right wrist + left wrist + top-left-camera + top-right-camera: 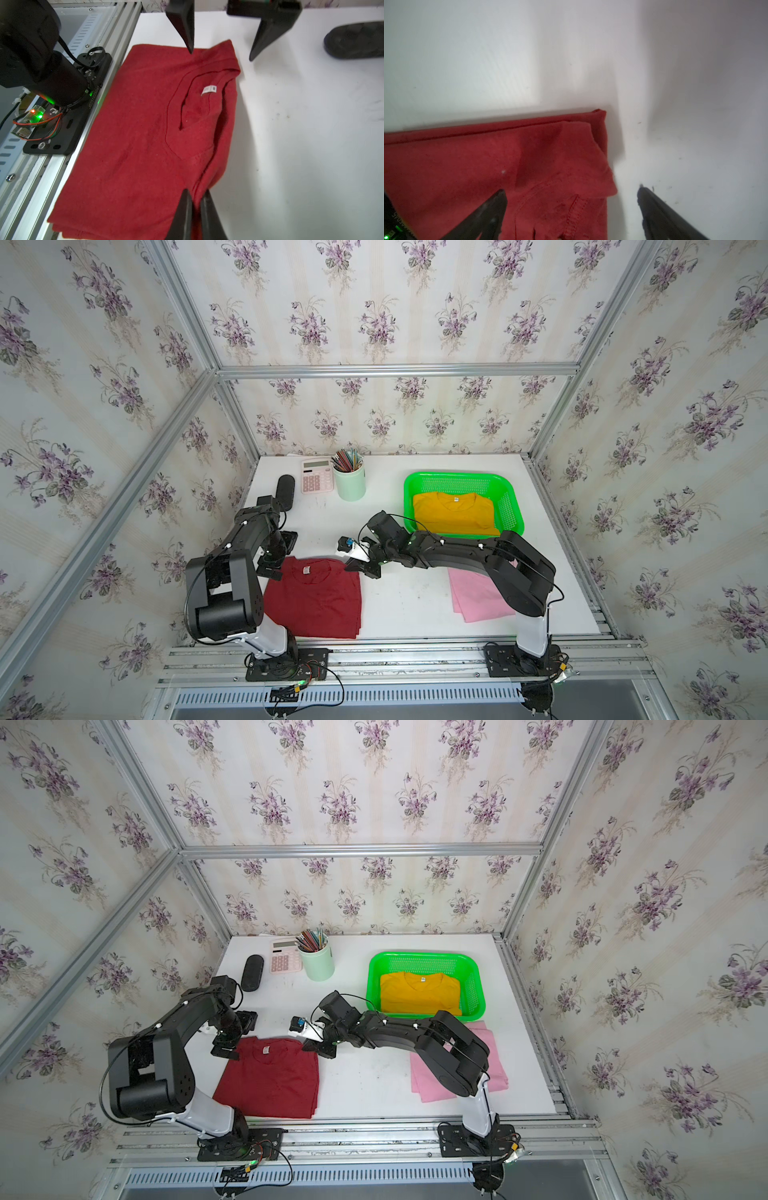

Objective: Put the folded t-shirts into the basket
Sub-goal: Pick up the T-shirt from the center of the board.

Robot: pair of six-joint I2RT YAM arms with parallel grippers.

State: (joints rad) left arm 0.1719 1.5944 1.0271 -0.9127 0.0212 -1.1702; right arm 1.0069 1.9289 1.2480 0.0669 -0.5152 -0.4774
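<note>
My left gripper will sink, edge toward the t-shirt's collar and close on the dark red t-shirt's free far corner (pixel 289 565) (pixel 578 150), since my right gripper already pinches the other far corner.
A dark red t-shirt (pixel 316 601) (pixel 270 1081) lies folded flat at the table's front left. My right gripper (pixel 351 566) (pixel 196 191) is shut on its far right corner, with cloth pinched between the jaws. My left gripper (pixel 278 558) (pixel 571 190) (pixel 220 55) stands open astride the shirt's far left corner (pixel 600 124), one finger over cloth, one over bare table. A mustard yellow t-shirt (pixel 453 514) (pixel 419 996) lies in the bright green basket (pixel 457 477) (pixel 424 956) at the back right. A light pink t-shirt (pixel 473 597) (pixel 432 1081) lies at the front right, partly hidden under my right arm.
At the back left stand a pale green pencil cup (pixel 350 485), a pink calculator (pixel 317 477) and a black oblong case (pixel 286 487). An aluminium rail (pixel 415 649) with both arm bases runs along the table's front edge.
</note>
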